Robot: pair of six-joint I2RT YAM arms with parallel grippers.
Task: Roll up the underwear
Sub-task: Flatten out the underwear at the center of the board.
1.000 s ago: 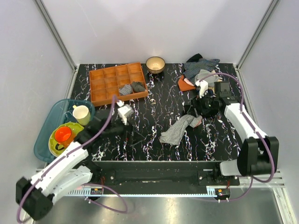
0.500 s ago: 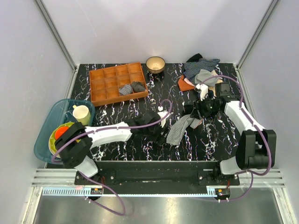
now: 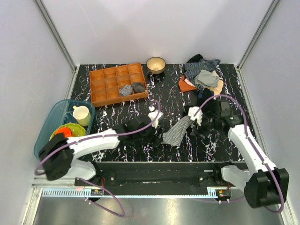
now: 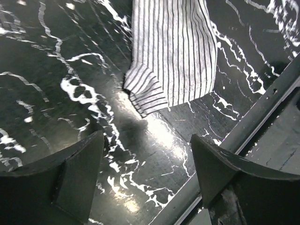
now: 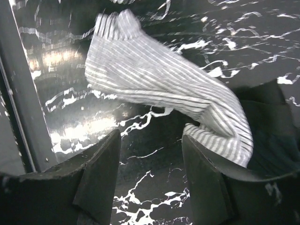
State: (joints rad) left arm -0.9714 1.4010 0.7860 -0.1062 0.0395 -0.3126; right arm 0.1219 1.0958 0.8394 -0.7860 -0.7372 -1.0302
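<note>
The underwear's near end is beyond my left gripper's open fingers, so I will next move that gripper to the right in the top view and down onto that end.
The underwear (image 3: 177, 131), white cloth with thin grey pinstripes, lies bunched in a long strip on the black marbled table near the front edge. My left gripper (image 3: 158, 132) is open and empty just left of it. In the left wrist view the cloth's near end (image 4: 173, 51) lies ahead of the gripper (image 4: 147, 173), apart from the fingers. My right gripper (image 3: 193, 127) is open and empty at the cloth's right end. In the right wrist view the underwear (image 5: 154, 79) lies just ahead of the gripper (image 5: 152, 183), its end close to one finger (image 5: 206, 178). The tag is hidden.
An orange compartment tray (image 3: 117, 83) with rolled cloths stands at the back left and a bowl (image 3: 155, 63) to the right of it. A pile of clothes (image 3: 202, 72) lies at the back right. A teal bin (image 3: 54, 119) of dishes stands at the left. The table's front rail (image 4: 262, 108) is close.
My left arm has swung right across the table to the underwear's left end. My right arm has drawn toward the front, down to the cloth's right end. The underwear has hardly moved.
</note>
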